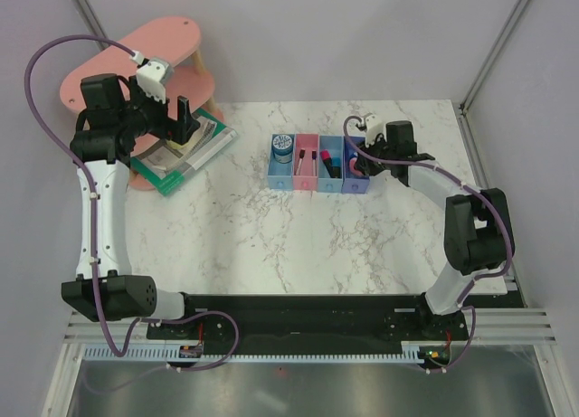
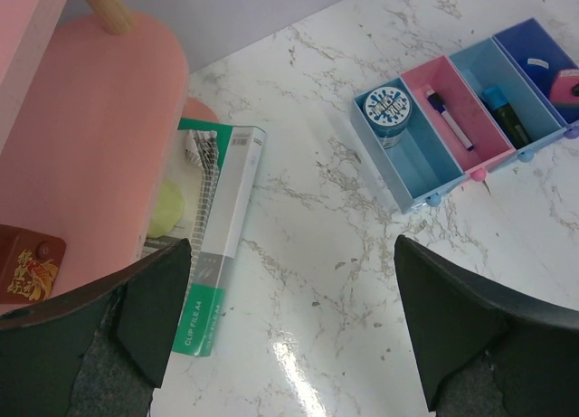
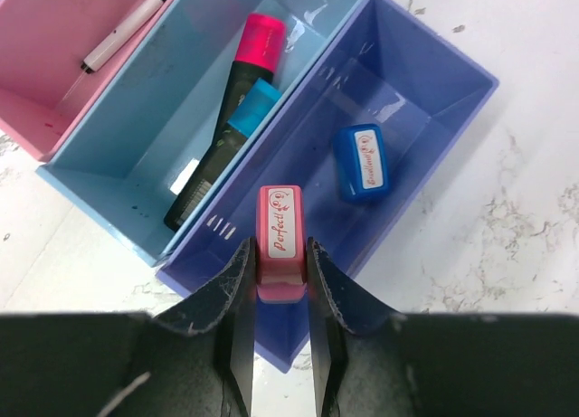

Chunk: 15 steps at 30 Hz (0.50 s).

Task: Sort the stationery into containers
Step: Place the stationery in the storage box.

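Observation:
The right gripper will go down into the violet-blue bin [image 3: 308, 155], next to the blue stamp, and let go of the pink stamp there, because this bin already has a stamp in it.
My right gripper [image 3: 279, 254] is shut on a pink stamp [image 3: 280, 227], held over the near end of the violet-blue bin [image 3: 308, 155]. A blue stamp [image 3: 363, 162] lies inside that bin. The blue bin [image 3: 136, 127] holds the pink-capped marker [image 3: 244, 60] and the blue-capped marker [image 3: 226, 132]. A thin pen [image 3: 122, 37] lies in the pink bin [image 3: 45, 55]. The round teal pot [image 2: 388, 109] stands in the light blue bin [image 2: 425, 159]. My left gripper [image 2: 291, 254] hangs open with nothing in it, above bare table beside the book. The joined containers [image 1: 318, 164] sit mid-table.
A green-edged clip-file book [image 2: 217, 227] lies at the left, partly against the pink tiered shelf [image 2: 99, 137]. A small dark red object [image 2: 27, 263] rests on the shelf. The left gripper [image 1: 185, 118] is over the book; the right gripper [image 1: 362, 164] is at the bins' right end.

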{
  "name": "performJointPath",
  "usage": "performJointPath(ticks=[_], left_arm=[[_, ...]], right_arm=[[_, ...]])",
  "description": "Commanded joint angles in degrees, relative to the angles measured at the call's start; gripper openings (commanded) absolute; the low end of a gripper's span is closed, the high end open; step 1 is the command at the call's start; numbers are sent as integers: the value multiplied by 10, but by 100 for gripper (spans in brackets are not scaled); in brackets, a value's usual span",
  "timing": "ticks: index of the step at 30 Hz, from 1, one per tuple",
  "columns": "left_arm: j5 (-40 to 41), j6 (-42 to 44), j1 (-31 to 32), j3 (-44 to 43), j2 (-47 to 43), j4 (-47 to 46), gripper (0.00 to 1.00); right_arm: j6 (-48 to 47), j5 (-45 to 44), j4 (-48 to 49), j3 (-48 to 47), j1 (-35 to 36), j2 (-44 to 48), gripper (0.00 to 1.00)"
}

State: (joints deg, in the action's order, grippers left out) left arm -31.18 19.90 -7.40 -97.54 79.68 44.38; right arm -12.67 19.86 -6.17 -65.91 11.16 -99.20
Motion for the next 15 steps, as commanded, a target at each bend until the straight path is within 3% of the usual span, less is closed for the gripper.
performJointPath(ticks=[1,15], left_arm=[[-15,-35,-3,-3,-10,-31,100],[-30,-56,-3,0,-17,-46,100]], right_arm=[[8,11,74,14,-6,2,6],[19,4,152,18,-5,-62,6]])
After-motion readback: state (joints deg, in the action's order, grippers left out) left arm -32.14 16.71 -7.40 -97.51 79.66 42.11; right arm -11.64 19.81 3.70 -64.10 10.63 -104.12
